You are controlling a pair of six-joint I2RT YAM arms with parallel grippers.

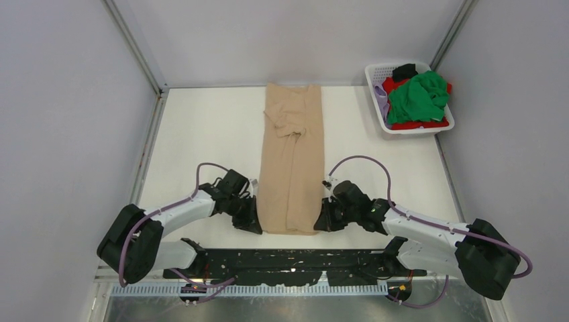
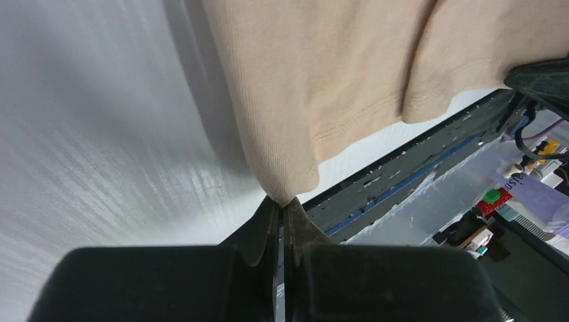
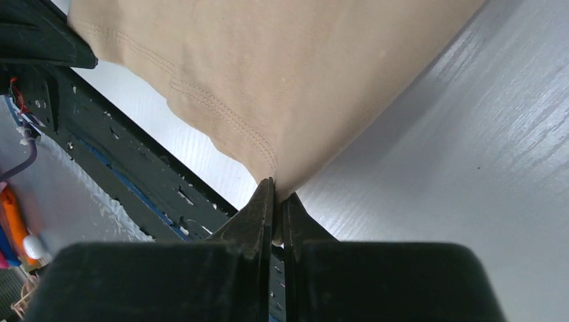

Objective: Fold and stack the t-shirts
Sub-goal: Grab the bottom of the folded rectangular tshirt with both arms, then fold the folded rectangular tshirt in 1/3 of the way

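Observation:
I should next carry the t-shirt's hem corner up and outward with my right gripper, then down onto the folded t-shirt by the rumpled folds.
The beige t-shirt [image 1: 291, 154] lies on the white table as a long narrow strip, its sides folded in, running from the back wall to the near edge. My left gripper [image 1: 253, 222] is shut on its near left corner; the left wrist view shows the cloth [image 2: 322, 87] pinched at the fingertips [image 2: 282, 202]. My right gripper [image 1: 322, 221] is shut on the near right corner; the right wrist view shows the hem [image 3: 268, 74] pinched at the fingertips [image 3: 276, 186]. Green [image 1: 417, 96], red [image 1: 419, 124], black [image 1: 404, 71] and lilac [image 1: 382, 98] t-shirts lie heaped in the basket.
The white mesh basket [image 1: 374, 72] stands at the back right corner of the table. A black slotted rail [image 1: 295, 258] runs along the near edge between the arm bases. Grey walls close in the table on the left, back and right.

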